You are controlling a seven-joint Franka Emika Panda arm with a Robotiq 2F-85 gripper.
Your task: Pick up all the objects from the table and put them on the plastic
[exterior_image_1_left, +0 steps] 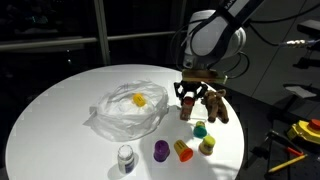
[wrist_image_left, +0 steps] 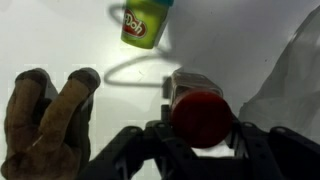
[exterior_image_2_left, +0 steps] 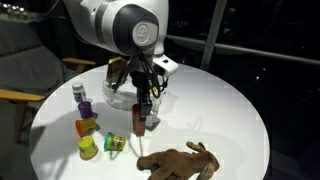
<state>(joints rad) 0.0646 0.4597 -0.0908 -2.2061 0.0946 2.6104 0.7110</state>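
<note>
The reddish-brown spice jar goes up, over beside the yellow toy (exterior_image_1_left: 139,100) and down next. Then my gripper releases it, as there is open plastic there.
My gripper (wrist_image_left: 200,128) is just above the table (exterior_image_1_left: 60,110), its fingers pressed against both sides of the upper part of a small red-lidded cylinder (wrist_image_left: 200,116) that stands upright on the white top. Both exterior views show the same grip on the cylinder (exterior_image_1_left: 188,109) (exterior_image_2_left: 139,121). The brown plush animal (exterior_image_1_left: 217,106) (exterior_image_2_left: 180,160) (wrist_image_left: 48,115) lies just beside it. The wrinkly plastic (exterior_image_1_left: 120,115) (wrist_image_left: 295,90) spreads out next to the gripper and carries a yellow toy (exterior_image_1_left: 139,100). Green (exterior_image_1_left: 200,129), yellow (exterior_image_1_left: 207,145), orange (exterior_image_1_left: 183,150), purple (exterior_image_1_left: 161,150) and grey-white (exterior_image_1_left: 126,157) cups stand near the table edge.
A yellow-green pot (wrist_image_left: 145,25) lies close ahead of the gripper in the wrist view. A row of cups (exterior_image_2_left: 88,126) stands along the table's edge in an exterior view. A yellow tool (exterior_image_1_left: 305,130) sits off the table.
</note>
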